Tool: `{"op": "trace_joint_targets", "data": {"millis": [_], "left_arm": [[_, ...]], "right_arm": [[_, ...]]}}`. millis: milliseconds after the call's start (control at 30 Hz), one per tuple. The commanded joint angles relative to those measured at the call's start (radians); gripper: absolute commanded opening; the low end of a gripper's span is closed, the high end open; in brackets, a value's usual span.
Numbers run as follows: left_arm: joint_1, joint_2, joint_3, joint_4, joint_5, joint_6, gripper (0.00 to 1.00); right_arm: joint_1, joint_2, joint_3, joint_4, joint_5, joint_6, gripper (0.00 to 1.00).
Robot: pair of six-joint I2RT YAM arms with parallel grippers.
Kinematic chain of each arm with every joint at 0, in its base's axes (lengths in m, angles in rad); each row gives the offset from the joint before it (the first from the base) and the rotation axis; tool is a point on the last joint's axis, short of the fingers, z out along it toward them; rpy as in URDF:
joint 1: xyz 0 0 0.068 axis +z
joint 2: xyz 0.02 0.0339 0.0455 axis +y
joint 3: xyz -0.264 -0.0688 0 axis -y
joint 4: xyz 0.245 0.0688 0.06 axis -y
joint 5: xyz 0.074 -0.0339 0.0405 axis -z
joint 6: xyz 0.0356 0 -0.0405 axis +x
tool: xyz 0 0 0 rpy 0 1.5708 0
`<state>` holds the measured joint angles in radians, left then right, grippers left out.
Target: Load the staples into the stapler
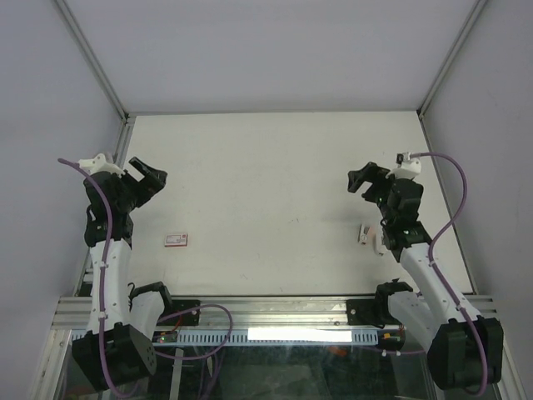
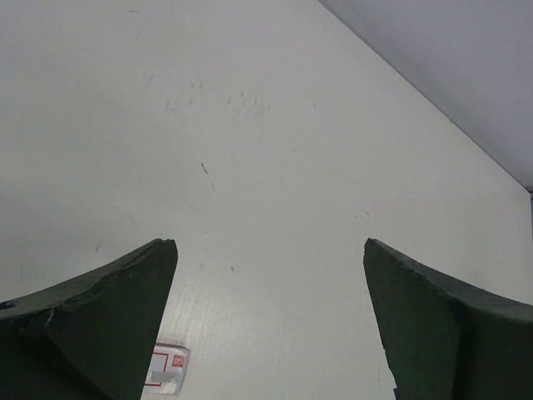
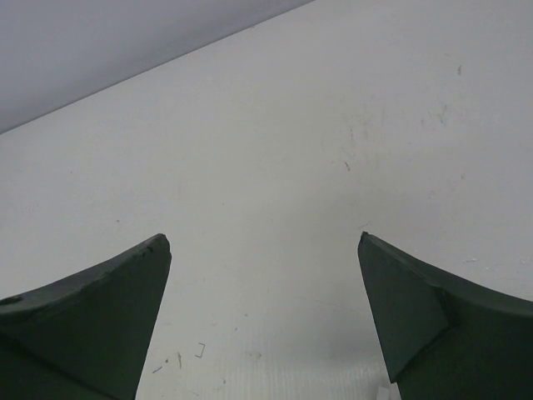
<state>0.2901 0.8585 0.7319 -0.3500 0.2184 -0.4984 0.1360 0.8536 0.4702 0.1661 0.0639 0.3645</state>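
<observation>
The right gripper draws back and lowers, open, onto the stapler farther from the forearm (image 1: 364, 234) (image 3: 384, 392) next. The stapler lies below my fingers and nearer the base.
The stapler (image 1: 365, 234), tiny, pale pink and white, lies on the white table right beside the right arm's forearm. My right gripper (image 1: 360, 177) hangs above the table beyond it, open and empty; in the right wrist view the right gripper (image 3: 263, 237) has only table and tiny staples between its dark fingers (image 3: 100, 317). My left gripper (image 1: 150, 172) is raised at the table's left side, also open and empty, and in the left wrist view the left gripper (image 2: 269, 243) frames mostly bare table. The staples are on the table.
A flat red-and-white box (image 1: 176, 240) lies on the table near the left arm; the left wrist view shows the box (image 2: 166, 371) by the left finger. Tiny bent staples lie under the right gripper. Grey walls enclose the table (image 1: 266, 167).
</observation>
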Motion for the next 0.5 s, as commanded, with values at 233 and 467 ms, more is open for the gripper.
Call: {"op": "trace_joint_targets", "data": {"millis": [233,467], "left_arm": [[-0.212,-0.107,0.073,0.059,0.126,0.118,0.99],[-0.479,0.034,0.205,0.06,0.077,0.165,0.99]], "right_arm": [[0.094,0.154,0.276,-0.389,-0.197,0.018,0.84],[0.331,0.262,0.305,-0.646,0.071,0.186,0.71]]}}
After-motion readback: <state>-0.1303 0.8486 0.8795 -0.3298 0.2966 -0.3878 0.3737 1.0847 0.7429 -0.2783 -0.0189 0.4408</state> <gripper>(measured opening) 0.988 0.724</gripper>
